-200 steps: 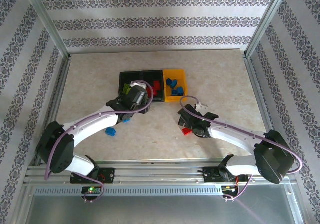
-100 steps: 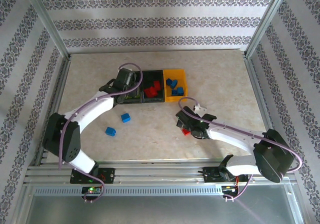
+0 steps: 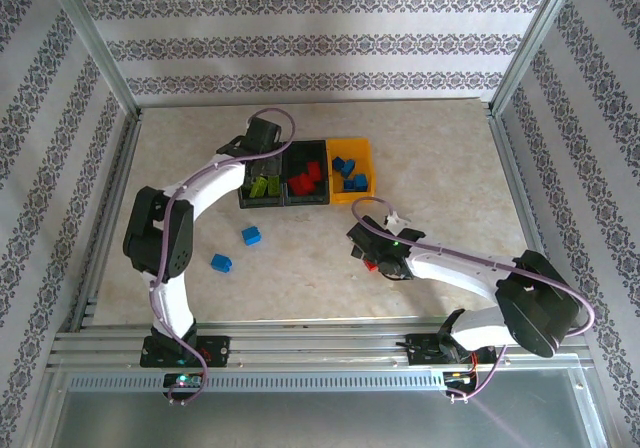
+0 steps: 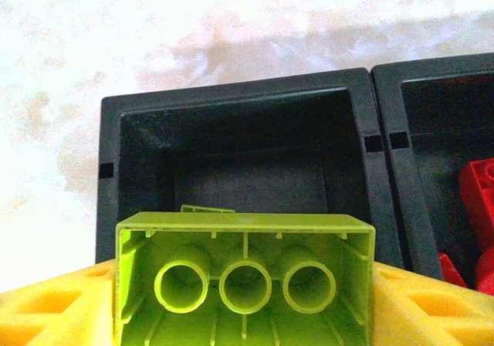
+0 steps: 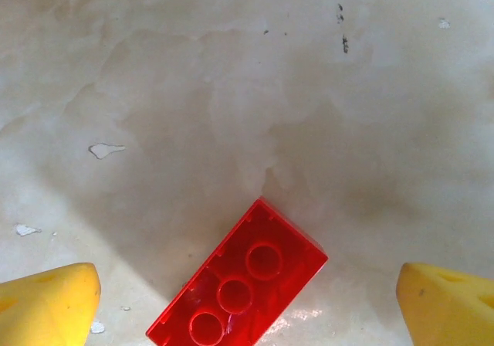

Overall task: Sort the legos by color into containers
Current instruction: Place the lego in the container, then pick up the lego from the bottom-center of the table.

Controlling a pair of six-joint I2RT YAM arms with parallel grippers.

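The red lego [image 3: 370,265] [image 5: 238,286] lies on the tabletop just below, between the open fingers, so I will next move my right gripper down over it and close on its long sides.
Three containers stand in a row: a left black bin [image 3: 243,193] [image 4: 231,91] with lime green legos [image 3: 262,186], a middle black bin [image 3: 308,202] [image 4: 432,64] with red legos [image 3: 308,177] [image 4: 478,191], and a yellow bin [image 3: 367,163] with blue legos [image 3: 350,173]. My left gripper [image 3: 260,158] [image 4: 245,284] hangs over the left black bin, shut on a lime green lego [image 4: 245,261] with its hollow underside facing the camera. My right gripper [image 3: 368,253] [image 5: 247,307] is open just above the table. A red lego [image 5: 239,288] [image 3: 372,264] lies underside up between its fingers.
Two blue legos [image 3: 251,235] [image 3: 220,262] lie loose on the table in front of the bins, left of centre. Metal frame posts and patterned walls close in the table on three sides.
My left arm has swung back and left, from the front of the bins to over the left black bin, carrying the green lego. The right gripper has crept slightly left over the red lego.
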